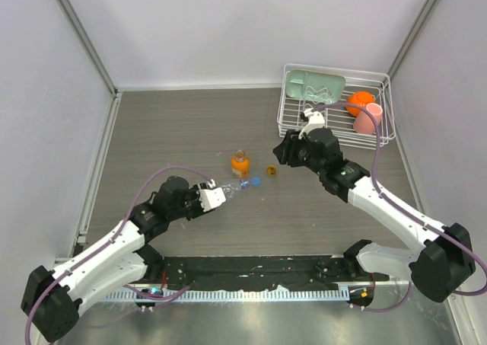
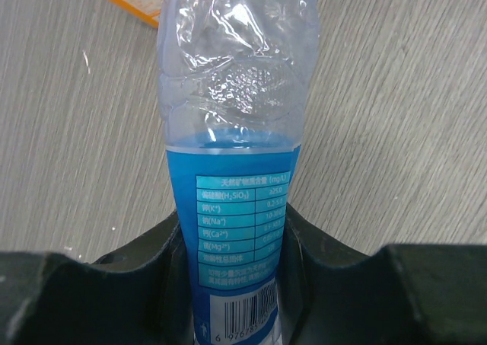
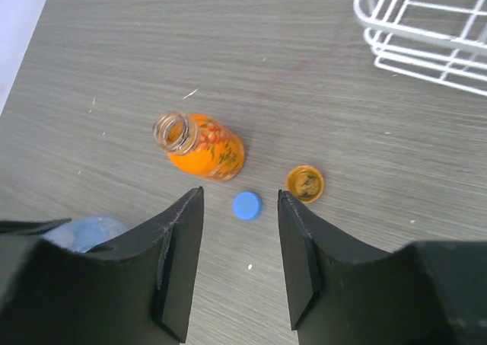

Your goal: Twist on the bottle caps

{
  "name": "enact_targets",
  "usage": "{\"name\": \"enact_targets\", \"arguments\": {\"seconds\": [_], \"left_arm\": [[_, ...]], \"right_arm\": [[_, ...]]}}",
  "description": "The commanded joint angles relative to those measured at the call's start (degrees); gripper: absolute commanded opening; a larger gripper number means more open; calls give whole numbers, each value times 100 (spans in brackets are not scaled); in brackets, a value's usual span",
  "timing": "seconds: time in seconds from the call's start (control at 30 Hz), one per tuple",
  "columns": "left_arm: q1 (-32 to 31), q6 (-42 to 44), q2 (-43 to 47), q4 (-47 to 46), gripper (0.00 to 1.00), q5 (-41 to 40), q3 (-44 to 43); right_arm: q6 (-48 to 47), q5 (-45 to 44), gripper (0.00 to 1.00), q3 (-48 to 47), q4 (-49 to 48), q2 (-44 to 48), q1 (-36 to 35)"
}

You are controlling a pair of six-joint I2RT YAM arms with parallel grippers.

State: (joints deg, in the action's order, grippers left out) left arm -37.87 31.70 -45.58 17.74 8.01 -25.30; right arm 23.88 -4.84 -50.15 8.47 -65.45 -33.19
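Observation:
My right gripper will next move down and to the left in the top view, around the sides of the blue cap (image 1: 256,182). The cap lies flat on the table below my open fingers.
My left gripper (image 1: 216,196) (image 2: 232,242) is shut on the clear bottle (image 1: 230,188) (image 2: 232,94), its fingers (image 2: 163,246) pressed on the blue label. The bottle's crumpled clear upper part points away from the wrist. The squat orange bottle (image 1: 240,164) (image 3: 202,147) stands upright on the table with its mouth uncovered. The blue cap (image 1: 256,182) (image 3: 247,206) lies on the table beside it. The orange cap (image 1: 272,170) (image 3: 305,183) lies next to that, hollow side up. My right gripper (image 1: 283,153) (image 3: 240,217) hangs open above the blue cap, holding nothing.
A white wire rack (image 1: 386,109) (image 3: 426,36) stands at the back right. It holds a green dish (image 1: 316,86), an orange cup (image 1: 359,101) and a pink cup (image 1: 368,119). Grey walls close in the table on three sides.

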Motion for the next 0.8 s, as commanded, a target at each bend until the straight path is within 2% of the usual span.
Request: {"name": "enact_targets", "arguments": {"seconds": [0.0,0.13,0.27,0.43,0.77], "left_arm": [[34,327,338,466,0,-203,-63],[43,355,629,800,0,-195,-159],[43,-145,858,1030,0,-63,-370],[51,-902,999,1109,0,87,-546],[95,-1509,770,916,0,245,-897]], "right_arm": [[-15,730,50,636,-812,-126,-12],[-41,599,50,901,-1338,-441,-301],[-287,-225,53,981,-1515,-1108,-846],[-524,-667,57,1165,-2023,-1531,-1303],[-630,-1027,61,1350,-2719,-2322,-1523]]}}
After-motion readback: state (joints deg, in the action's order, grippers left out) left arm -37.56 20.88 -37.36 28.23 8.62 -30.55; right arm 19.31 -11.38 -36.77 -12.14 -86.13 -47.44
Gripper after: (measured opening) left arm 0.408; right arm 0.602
